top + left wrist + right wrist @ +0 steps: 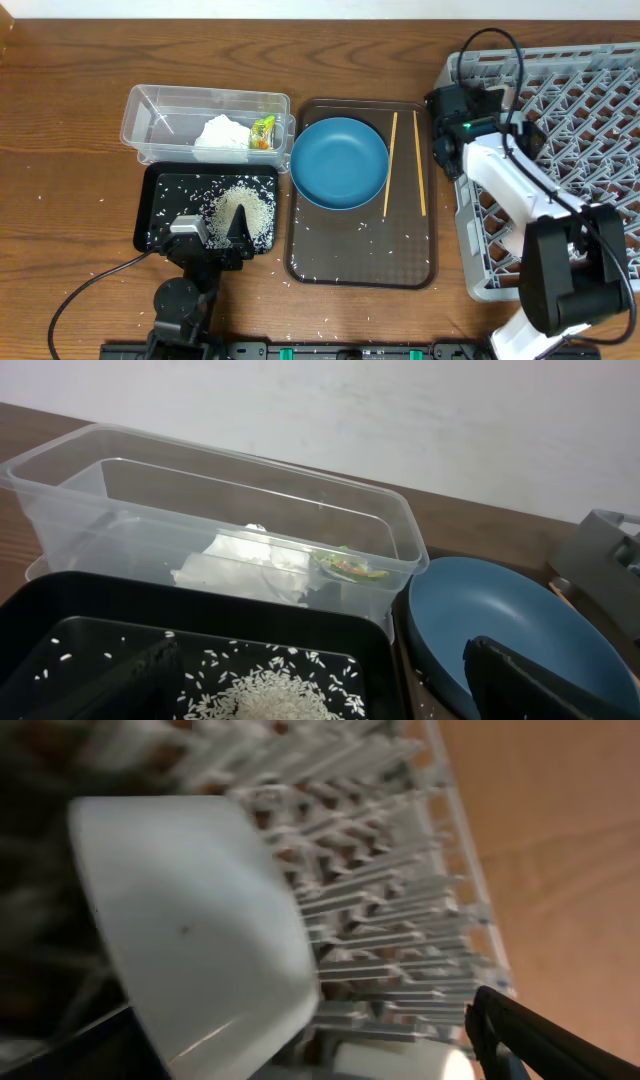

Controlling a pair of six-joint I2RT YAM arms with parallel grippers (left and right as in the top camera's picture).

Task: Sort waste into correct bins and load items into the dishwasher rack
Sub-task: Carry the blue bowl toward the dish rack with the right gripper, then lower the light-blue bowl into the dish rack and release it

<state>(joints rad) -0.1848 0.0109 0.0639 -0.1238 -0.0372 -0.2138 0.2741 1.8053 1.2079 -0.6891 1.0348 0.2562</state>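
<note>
The blue plate [340, 162] is still sitting on the brown tray. I need to bring my right gripper down to its rim beside the chopsticks next.
The clear tub [150, 110] holds the crumpled white napkin [222, 133] and the yellow-green wrapper [262, 132]; both also show in the left wrist view, napkin [235, 560] and wrapper [350, 566]. The black tray [160, 190] holds a pile of rice [245, 210]. My left gripper [225, 235] is open and empty, high over the tray's near edge [320, 695]. The blue plate [340, 162] and two chopsticks [390, 165] lie on the brown tray. My right gripper [455, 105] is open over the grey rack [580, 110]. The white bowl [190, 920] lies tilted in the rack [400, 910], beside a pale cup [400, 1062].
The brown serving tray [360, 265] sits between the black tray and the rack, with loose rice grains on it. More grains lie scattered on the wooden table [60, 200] at the front left. The right arm [500, 175] crosses the rack's left side.
</note>
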